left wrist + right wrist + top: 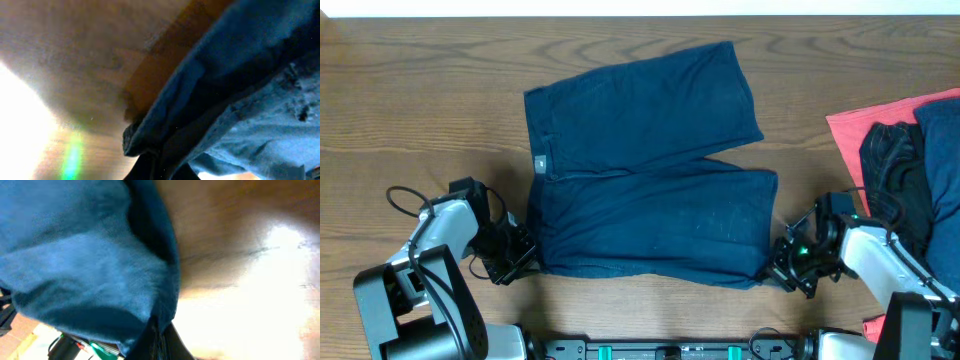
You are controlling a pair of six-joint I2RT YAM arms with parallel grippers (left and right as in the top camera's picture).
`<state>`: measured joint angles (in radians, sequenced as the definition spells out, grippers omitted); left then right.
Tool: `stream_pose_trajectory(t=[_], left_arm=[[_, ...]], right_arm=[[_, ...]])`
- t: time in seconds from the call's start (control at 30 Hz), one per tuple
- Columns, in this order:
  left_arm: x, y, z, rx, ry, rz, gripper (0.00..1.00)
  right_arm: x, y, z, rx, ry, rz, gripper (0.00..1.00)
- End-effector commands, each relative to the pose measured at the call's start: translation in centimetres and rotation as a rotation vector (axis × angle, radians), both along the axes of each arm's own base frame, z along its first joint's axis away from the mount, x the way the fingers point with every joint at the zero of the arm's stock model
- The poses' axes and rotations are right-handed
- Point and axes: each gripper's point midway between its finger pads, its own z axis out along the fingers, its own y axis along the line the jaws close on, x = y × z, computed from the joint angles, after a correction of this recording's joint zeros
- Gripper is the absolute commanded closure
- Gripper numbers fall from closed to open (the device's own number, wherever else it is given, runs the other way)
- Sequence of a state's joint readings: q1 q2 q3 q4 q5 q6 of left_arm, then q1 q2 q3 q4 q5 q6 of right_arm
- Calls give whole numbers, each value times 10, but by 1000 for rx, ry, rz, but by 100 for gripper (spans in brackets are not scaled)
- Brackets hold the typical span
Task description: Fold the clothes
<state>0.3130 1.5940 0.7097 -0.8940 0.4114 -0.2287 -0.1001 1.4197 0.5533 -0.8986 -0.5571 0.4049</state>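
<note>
I will next lift the near corner of the shorts with my right gripper and carry it outward to let go over the far leg's hem (pixel 744 93), because that hem is outward of my gripper.
The clothes (pixel 645 170), a pair of navy-blue shorts, lie spread on the wooden table with the waistband at the left and two legs running right. My left gripper (pixel 527 255) is shut on the near left corner of the shorts by the waistband. My right gripper (pixel 772 268) is shut on the near right corner, at the hem of the near leg. In the left wrist view blue fabric (pixel 235 100) runs down into the shut jaws. The right wrist view likewise shows the shorts' cloth (pixel 85 265) pinched between dark fingers (pixel 165 342).
A red cloth (pixel 860 125) lies at the right edge with a shiny black garment (pixel 892 170) and a blue garment (pixel 942 150) piled on it. The table's far edge (pixel 640 15) runs just beyond the shorts. Cables (pixel 405 200) trail beside the left arm.
</note>
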Motion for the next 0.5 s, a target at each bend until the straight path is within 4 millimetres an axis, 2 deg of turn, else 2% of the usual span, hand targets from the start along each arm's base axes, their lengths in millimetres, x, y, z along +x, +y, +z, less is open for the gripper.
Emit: stream_pose_trajectory(t=[0.0, 0.13, 0.27, 0.37, 0.47], left_arm=[[12, 7, 16, 27, -39, -23, 94], [20, 10, 52, 44, -103, -38, 94], [18, 9, 88, 73, -191, -41, 94], [12, 3, 113, 73, -264, -37, 94], [-5, -3, 137, 86, -308, -36, 94]], right_arm=[[33, -8, 22, -45, -116, 54, 99], [65, -30, 60, -176, -208, 88, 99], [88, -45, 103, -268, -298, 84, 99], [101, -47, 134, -279, -375, 71, 99], [111, -51, 170, -299, -461, 51, 99]])
